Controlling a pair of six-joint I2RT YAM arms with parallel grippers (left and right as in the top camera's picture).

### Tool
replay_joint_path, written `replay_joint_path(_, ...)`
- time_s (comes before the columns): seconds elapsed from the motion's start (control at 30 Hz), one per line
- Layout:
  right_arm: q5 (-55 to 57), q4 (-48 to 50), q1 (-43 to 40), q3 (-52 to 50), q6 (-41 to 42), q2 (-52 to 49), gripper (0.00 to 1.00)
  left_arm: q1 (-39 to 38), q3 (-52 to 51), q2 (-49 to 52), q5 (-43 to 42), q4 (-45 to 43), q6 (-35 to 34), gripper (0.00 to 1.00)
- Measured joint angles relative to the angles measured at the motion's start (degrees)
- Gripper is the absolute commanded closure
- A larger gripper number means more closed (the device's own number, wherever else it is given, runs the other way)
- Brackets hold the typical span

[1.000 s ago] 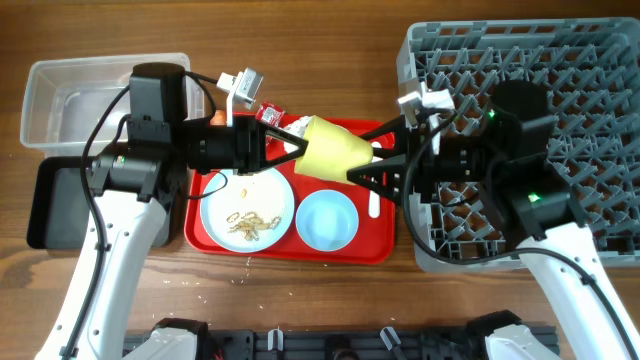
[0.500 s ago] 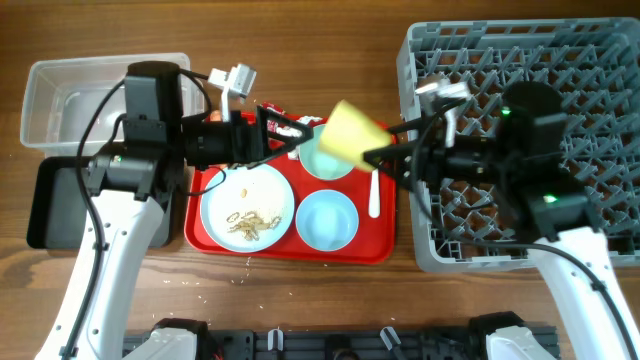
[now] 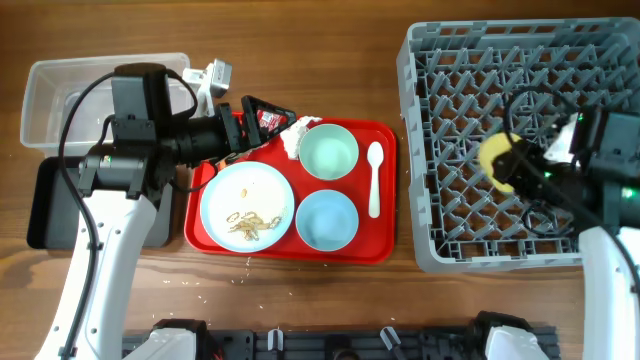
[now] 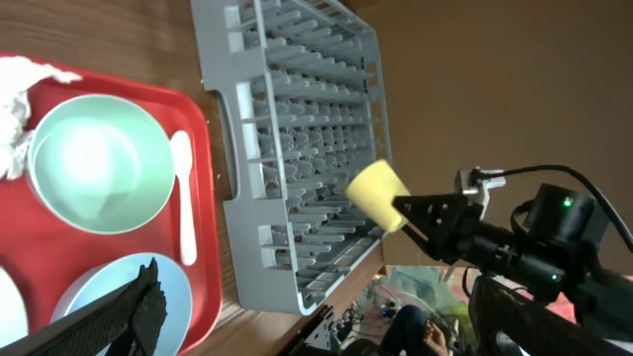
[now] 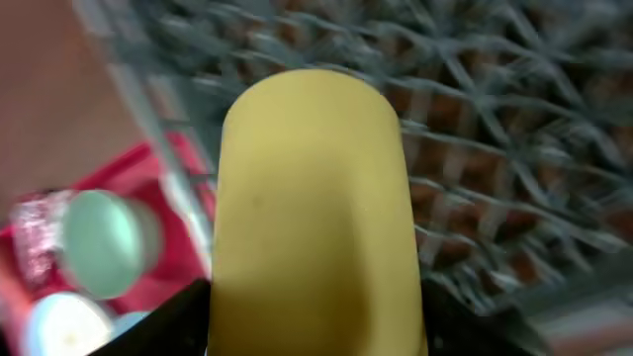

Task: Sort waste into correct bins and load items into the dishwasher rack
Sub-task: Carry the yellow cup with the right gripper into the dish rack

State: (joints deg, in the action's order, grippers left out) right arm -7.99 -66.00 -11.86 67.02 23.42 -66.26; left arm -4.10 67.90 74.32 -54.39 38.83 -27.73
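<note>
My right gripper lowers the small yellow cup onto the rack's wires below next and releases it, because the cup still hangs above those empty rows.
The small yellow cup hangs on its side over the grey dishwasher rack, and my right gripper is shut on it. In the right wrist view the cup fills the middle, with a dark finger on each side. My left gripper stands open over the red tray's back left corner, beside the red snack wrapper and the white tissue. On the tray lie a plate with crumbs, a green bowl, a blue bowl and a white spoon.
The clear tub and the black tray sit at the far left, partly under my left arm. The red serving tray lies between them and the rack. A few crumbs dot the table in front of it.
My left gripper opened, let go of the cup and drew back left. My right gripper carried the cup to the right, from over the tray to over the rack.
</note>
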Motion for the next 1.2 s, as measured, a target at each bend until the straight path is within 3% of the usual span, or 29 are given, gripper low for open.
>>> replay_joint_path(0.17,3.13,-2.73,-0.09,0.31,0.96,-6.67,0.44,0.0,0.0,0.0,3.02,3.26,0.0,0.0)
replay_joint_path(0.37,1.86,-3.23,-0.09,0.31,0.46,-14.99,0.12,0.0,0.0,0.0,5.22,4.52,0.0,0.0)
replay_joint_path(0.5,0.83,-2.75,-0.09,0.42,-0.24,-15.82,0.1,0.0,0.0,0.0,5.33,4.52,0.0,0.0)
replay_joint_path(0.63,-2.82,-2.78,-0.09,2.6,-2.75,-14.71,0.12,0.0,0.0,0.0,5.49,4.52,0.0,0.0)
replay_joint_path(0.83,-10.19,-1.05,1.81,4.59,-6.45,-5.25,0.2,-0.2,0.0,0.0,5.81,4.68,0.42,0.0)
replay_joint_path(1.03,-15.58,4.87,16.37,4.9,-8.52,-1.16,0.41,-3.91,0.0,0.0,13.0,6.05,1.68,0.0)
replay_joint_path(1.17,-12.41,9.88,28.63,4.9,-4.81,-3.85,0.44,-5.92,0.02,-0.02,21.18,9.79,1.44,0.01)
replay_joint_path(1.2,-10.69,10.08,31.74,4.9,-3.41,-5.49,0.49,-5.88,0.13,-0.02,24.7,12.41,1.22,0.0)
